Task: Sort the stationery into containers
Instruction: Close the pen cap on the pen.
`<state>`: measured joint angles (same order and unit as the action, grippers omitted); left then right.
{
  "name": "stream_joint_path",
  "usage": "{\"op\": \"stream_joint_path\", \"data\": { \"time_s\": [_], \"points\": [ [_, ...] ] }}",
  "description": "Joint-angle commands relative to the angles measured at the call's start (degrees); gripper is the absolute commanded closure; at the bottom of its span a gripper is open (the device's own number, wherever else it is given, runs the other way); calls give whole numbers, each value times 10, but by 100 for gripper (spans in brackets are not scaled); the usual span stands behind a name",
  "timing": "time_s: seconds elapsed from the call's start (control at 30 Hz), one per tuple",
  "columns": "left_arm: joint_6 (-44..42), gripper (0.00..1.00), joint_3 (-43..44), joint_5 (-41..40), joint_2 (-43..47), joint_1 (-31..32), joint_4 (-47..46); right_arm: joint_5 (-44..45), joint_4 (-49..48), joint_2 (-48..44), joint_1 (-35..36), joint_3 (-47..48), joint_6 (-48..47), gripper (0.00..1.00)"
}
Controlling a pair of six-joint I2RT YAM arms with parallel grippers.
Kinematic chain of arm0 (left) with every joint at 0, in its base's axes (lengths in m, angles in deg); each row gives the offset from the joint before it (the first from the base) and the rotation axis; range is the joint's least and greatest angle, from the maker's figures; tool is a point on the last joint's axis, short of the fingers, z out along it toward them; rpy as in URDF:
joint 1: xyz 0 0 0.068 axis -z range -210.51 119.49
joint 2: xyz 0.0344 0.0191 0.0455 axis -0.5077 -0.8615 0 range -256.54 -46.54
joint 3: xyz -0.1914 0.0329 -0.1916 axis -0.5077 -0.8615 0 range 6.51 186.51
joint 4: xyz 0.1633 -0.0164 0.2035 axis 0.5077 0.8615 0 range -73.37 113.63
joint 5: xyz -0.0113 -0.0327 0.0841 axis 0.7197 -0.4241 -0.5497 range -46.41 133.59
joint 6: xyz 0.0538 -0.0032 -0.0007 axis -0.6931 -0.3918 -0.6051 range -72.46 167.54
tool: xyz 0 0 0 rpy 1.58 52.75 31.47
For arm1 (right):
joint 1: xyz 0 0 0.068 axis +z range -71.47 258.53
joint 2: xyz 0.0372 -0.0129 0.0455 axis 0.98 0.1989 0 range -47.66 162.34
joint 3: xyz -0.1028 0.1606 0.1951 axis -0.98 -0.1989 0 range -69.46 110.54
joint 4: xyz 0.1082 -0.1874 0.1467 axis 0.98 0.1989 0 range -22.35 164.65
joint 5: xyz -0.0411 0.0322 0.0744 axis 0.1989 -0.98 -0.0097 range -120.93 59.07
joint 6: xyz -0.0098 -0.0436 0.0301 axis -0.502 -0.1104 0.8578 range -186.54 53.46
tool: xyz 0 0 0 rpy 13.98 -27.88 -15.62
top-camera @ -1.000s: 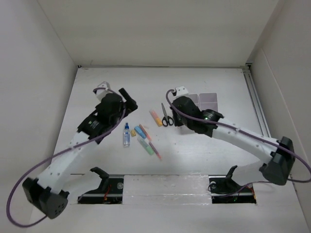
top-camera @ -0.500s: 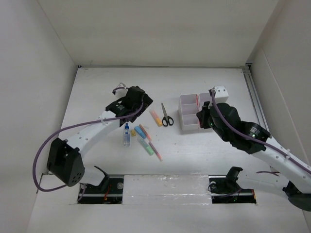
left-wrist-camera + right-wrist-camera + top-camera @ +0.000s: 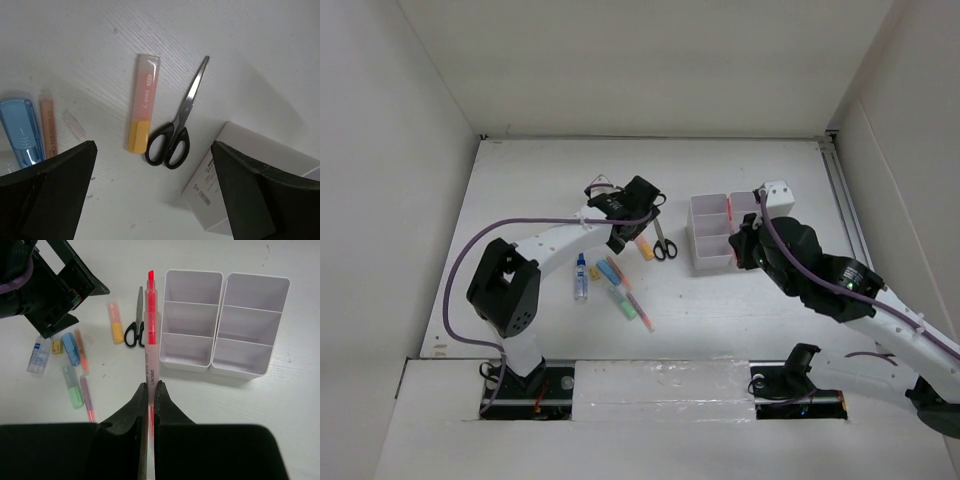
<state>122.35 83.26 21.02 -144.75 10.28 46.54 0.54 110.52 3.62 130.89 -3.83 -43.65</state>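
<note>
The small clear stick [image 3: 74, 125] is below my left gripper, to the left in the wrist view. My left gripper should go down toward it next and turn to match the stick's slant.
My right gripper [image 3: 150, 385] is shut on a thin pink pen [image 3: 151, 330] that points away from me, above the table in front of the two white containers [image 3: 186, 366] [image 3: 240, 371]. Their compartments show nothing inside. In the top view that gripper [image 3: 738, 245] hangs over the containers' right side [image 3: 703, 266]. My left gripper [image 3: 155, 195] is open, fingers [image 3: 50, 190] wide apart, hovering over the black-handled scissors [image 3: 187, 107] and an orange marker [image 3: 142, 102]. Blue marker [image 3: 608, 271], green marker [image 3: 622, 300], another pink pen [image 3: 640, 312] and the blue-capped bottle [image 3: 580, 277] lie on the table.
A corner of the left container [image 3: 240, 165] lies just right of the scissors in the left wrist view. White walls enclose the table on the left, back and right. A small yellow piece [image 3: 57, 345] sits beside the bottle [image 3: 37, 355].
The left arm has swung right, from the table's left side to above the orange marker and scissors, staying open. The right gripper rose and moved right, uncovering the left container, with the pink pen in its grip.
</note>
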Motion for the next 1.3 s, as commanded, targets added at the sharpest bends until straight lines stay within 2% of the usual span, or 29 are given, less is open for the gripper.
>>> {"op": "stream_joint_path", "data": {
  "time_s": [0.0, 0.1, 0.3, 0.33, 0.43, 0.6, 0.87, 1.13, 1.27],
  "points": [
    [45, 2, 2, -38, 0, -2, 44, -3, -26, -7, 6, -7, -15, 100],
    [45, 12, -4, -38, -12, -2, 45, -9, -31, -12, 6, -14, -22, 100],
    [75, 22, 3, -44, -23, -2, 68, -9, -37, -23, 6, -30, -22, 100],
    [81, 28, -9, -44, -23, -2, 68, -9, -37, -23, 6, -30, -22, 100],
    [97, 37, -38, -44, -17, -2, 74, -14, -42, -36, 6, -42, -22, 100],
    [109, 40, -66, -28, -6, -2, 62, -19, -42, -36, 6, -47, -22, 100],
    [114, 40, -94, -21, -5, 9, 46, -30, -47, -46, 6, -47, -27, 100],
    [114, 57, -83, -27, -16, 9, 41, -40, -47, -46, 6, -58, -27, 100],
    [114, 57, -78, -27, -28, 9, 36, -40, -47, -51, 6, -58, -27, 100]
  ]
}}
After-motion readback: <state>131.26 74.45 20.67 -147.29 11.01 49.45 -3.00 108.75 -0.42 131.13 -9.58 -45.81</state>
